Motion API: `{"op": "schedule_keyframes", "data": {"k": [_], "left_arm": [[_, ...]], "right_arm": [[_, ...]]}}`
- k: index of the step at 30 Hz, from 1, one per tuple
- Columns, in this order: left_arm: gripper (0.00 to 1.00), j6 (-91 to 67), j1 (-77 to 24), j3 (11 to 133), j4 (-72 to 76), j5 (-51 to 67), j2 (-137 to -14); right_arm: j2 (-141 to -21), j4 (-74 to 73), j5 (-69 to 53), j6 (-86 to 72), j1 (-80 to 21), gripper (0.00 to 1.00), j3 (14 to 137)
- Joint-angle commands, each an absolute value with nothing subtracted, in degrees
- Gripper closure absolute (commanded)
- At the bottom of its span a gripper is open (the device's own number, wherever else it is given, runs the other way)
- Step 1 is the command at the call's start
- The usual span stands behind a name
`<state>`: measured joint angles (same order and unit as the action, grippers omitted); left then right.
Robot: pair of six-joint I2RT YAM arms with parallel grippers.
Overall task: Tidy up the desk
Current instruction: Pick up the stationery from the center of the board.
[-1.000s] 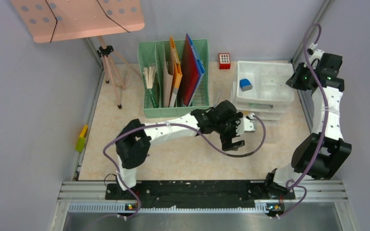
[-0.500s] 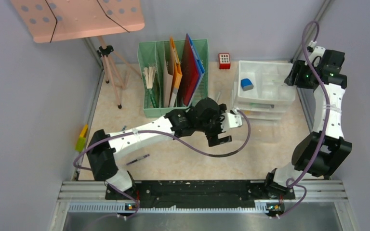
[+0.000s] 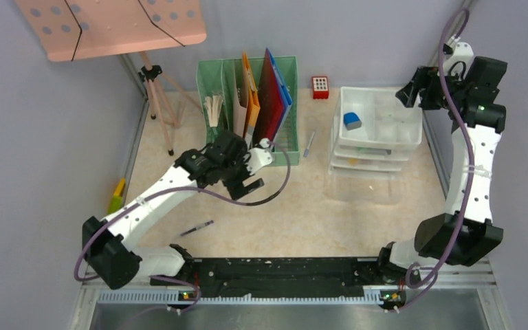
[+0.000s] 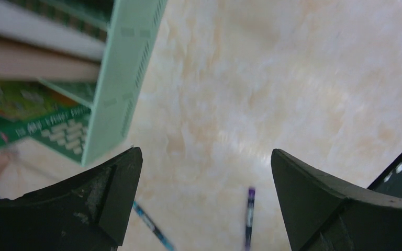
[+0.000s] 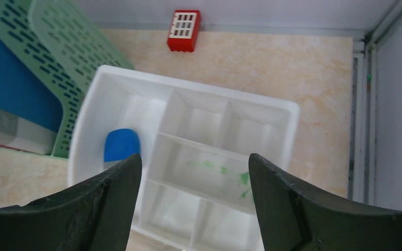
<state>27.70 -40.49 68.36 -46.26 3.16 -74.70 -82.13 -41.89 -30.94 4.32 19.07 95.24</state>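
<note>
My left gripper goes left in the top view and down around the teal pen (image 4: 149, 225) next, as it lies loose outside the green file holder.
The desk (image 3: 295, 213) is a beige marbled top walled by grey panels. My left gripper (image 3: 246, 187) hangs open and empty over it, just in front of the green file holder (image 3: 247, 113). In the left wrist view the gripper (image 4: 205, 157) stands wide, with a purple pen (image 4: 249, 217) and a teal pen (image 4: 149, 225) lying on the desk below. My right gripper (image 3: 405, 96) is raised over the far right edge of the white drawer organizer (image 3: 378, 127). In its wrist view the gripper (image 5: 193, 159) is open and empty above the compartmented top tray (image 5: 288, 112).
A blue eraser (image 3: 351, 120) lies in the tray's left compartment. A red block (image 3: 320, 86) sits by the back wall. One pen (image 3: 197, 227) lies front left, another (image 3: 310, 143) between holder and drawers. A pink music stand (image 3: 110, 27) and a yellow-green object (image 3: 116, 197) are at the left.
My left arm swung left from in front of the drawers to the file holder's front, still open. The right gripper opened and lifted toward the back wall.
</note>
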Motion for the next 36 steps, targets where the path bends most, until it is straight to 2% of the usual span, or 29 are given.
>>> {"op": "schedule_keyframes", "data": {"k": [1,5,11,18,25,36], "left_arm": [[0.01,31.8,-34.0,59.3,-51.5,-2.3,-67.1],[0.02,32.0,-23.3,56.5,-51.2,-4.7,-65.4],[0.04,32.5,-6.1,55.5,-49.0,-4.6,-66.5],[0.04,36.9,12.3,55.3,-44.9,-2.1,-75.2],[0.13,38.5,17.4,55.9,-42.8,2.5,-85.2],[0.27,39.8,18.4,55.6,-40.6,4.7,-91.7]], "right_arm": [[-77.5,-37.7,-33.3,3.1,12.5,0.27,96.0],[-75.0,-34.2,-33.1,2.1,8.1,0.27,91.9],[-72.7,-31.6,-36.9,0.6,7.1,0.28,87.8],[-70.8,-31.7,-37.9,1.2,7.0,0.29,87.2],[-71.0,-33.8,-36.8,1.7,7.0,0.30,87.9],[-71.0,-35.9,-35.9,1.5,7.0,0.30,89.1]]}}
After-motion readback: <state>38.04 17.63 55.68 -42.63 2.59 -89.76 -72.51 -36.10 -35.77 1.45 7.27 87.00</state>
